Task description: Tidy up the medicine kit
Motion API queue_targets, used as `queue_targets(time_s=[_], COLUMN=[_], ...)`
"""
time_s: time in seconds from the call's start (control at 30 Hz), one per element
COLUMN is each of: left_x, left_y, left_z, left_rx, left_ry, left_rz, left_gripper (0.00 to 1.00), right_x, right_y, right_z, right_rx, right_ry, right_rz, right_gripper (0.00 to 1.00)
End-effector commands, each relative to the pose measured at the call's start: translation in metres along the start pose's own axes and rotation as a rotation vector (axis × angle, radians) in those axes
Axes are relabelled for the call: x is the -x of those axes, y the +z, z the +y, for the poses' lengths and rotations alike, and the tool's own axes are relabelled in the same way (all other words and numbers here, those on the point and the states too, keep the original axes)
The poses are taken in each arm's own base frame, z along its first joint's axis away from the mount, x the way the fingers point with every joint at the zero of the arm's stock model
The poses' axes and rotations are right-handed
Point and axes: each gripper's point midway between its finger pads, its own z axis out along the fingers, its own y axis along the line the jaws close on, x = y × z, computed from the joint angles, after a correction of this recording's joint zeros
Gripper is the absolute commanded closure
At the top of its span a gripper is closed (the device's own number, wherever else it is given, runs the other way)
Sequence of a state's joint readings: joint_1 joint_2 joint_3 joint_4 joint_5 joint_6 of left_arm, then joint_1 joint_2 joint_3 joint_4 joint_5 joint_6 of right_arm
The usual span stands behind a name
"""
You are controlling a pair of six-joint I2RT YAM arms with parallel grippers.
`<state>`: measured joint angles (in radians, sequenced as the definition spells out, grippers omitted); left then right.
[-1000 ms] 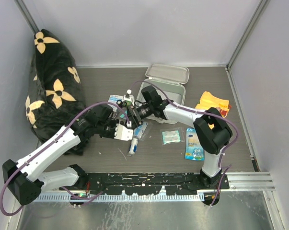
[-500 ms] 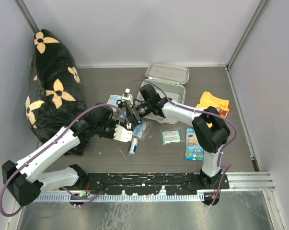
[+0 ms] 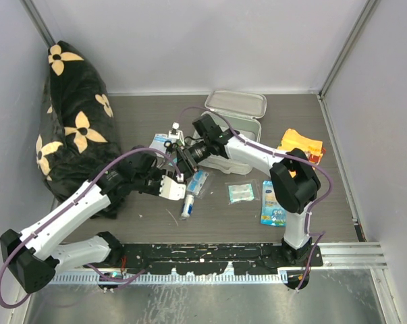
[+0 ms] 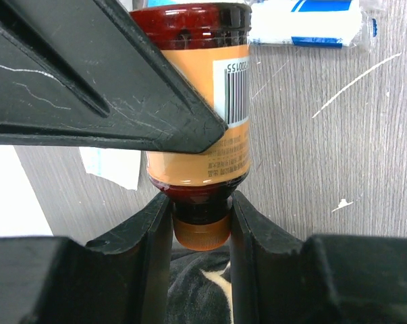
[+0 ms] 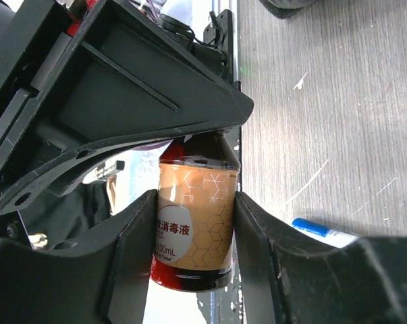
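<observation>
I will next take the amber bottle in my right gripper over the open medicine kit and lower it into the tray, because the raised lid leaves the kit open.
An amber disinfectant bottle with an orange label and orange cap hangs above the table between both arms. My left gripper is shut on its neck just above the cap. My right gripper is shut on the bottle's labelled body, with one finger against each side. In the top view the two grippers meet left of centre, the right gripper above the left gripper, and the bottle is mostly hidden there. The medicine kit, a pale case, stands open at the back with its lid raised.
A black flowered cushion fills the left side. On the table lie a white-and-blue tube, a blue packet, a small sachet, a blue-yellow packet and an orange-yellow cloth. More small supplies sit behind the grippers.
My right gripper has shifted slightly left and back and its jaws have narrowed onto the bottle's body. The left gripper has kept its hold on the neck.
</observation>
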<state>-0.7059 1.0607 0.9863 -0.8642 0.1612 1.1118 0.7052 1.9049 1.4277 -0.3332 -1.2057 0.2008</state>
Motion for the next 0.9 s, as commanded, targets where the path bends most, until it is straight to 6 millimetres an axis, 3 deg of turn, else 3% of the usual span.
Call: queue_targets(time_s=[0.0, 0.2, 0.33, 0.63, 0.73, 0.87], left_x=[0.011, 0.011, 0.005, -0.004, -0.006, -0.007], left_y=[-0.005, -0.011, -0.016, -0.030, -0.035, -0.040], left_z=[0.012, 0.024, 0.031, 0.048, 0.051, 0.053], left_rx=[0.075, 0.153, 0.209, 0.328, 0.347, 0.368], left_ry=[-0.007, -0.082, -0.121, -0.223, -0.245, -0.248], left_rz=[-0.054, -0.063, -0.059, -0.036, -0.030, -0.028], left_gripper=[0.81, 0.38, 0.02, 0.02, 0.02, 0.02], right_x=[0.011, 0.017, 0.034, 0.072, 0.078, 0.086], right_y=[-0.010, -0.030, -0.064, -0.175, -0.202, -0.223], right_z=[0.010, -0.003, -0.021, -0.091, -0.116, -0.152], right_rx=[-0.013, -0.067, -0.153, -0.493, -0.607, -0.757], right_ry=[-0.123, -0.163, -0.220, -0.425, -0.494, -0.553], right_rz=[0.007, -0.021, -0.077, -0.136, -0.116, -0.100], right_gripper=[0.59, 0.64, 0.66, 0.66, 0.66, 0.67])
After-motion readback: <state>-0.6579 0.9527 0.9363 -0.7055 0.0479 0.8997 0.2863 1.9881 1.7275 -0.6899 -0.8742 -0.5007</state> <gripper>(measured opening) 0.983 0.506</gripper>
